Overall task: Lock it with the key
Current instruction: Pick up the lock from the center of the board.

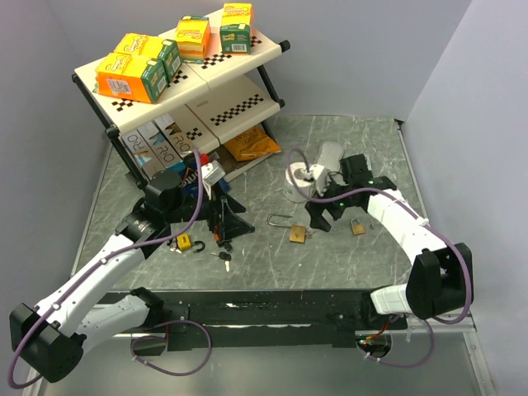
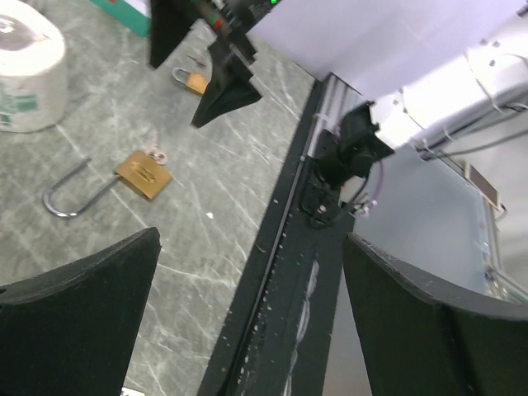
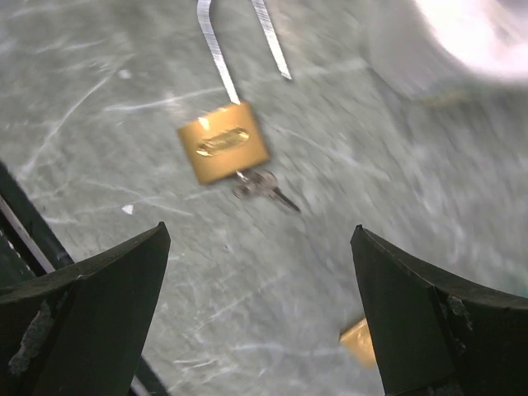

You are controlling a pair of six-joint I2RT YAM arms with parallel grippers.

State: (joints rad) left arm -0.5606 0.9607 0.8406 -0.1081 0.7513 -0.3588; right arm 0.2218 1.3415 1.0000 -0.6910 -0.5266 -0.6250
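I will next move my right gripper to the left in the top view and down over the padlock's brass body (image 3: 223, 143), because the open shackle (image 3: 216, 49) leaves the sides of the body clear.
A brass padlock (image 3: 224, 148) lies on the marbled table with its steel shackle (image 3: 216, 49) swung open. A small key (image 3: 264, 186) sticks out of its underside. My right gripper (image 3: 260, 313) hovers open just above and short of it, with nothing between the fingers. The top view shows the same padlock (image 1: 297, 234) left of the right gripper (image 1: 325, 219). My left gripper (image 1: 228, 221) stands open and empty further left, over the table's near edge in the left wrist view (image 2: 252, 313). That view also shows the padlock (image 2: 143, 174).
A second small brass padlock (image 1: 357, 227) lies by the right fingers. A yellow-and-black padlock (image 1: 186, 242) and loose keys (image 1: 224, 257) lie near the left arm. A white roll (image 1: 299, 183) sits behind the right gripper. A shelf rack (image 1: 239, 107) with boxes fills the back left.
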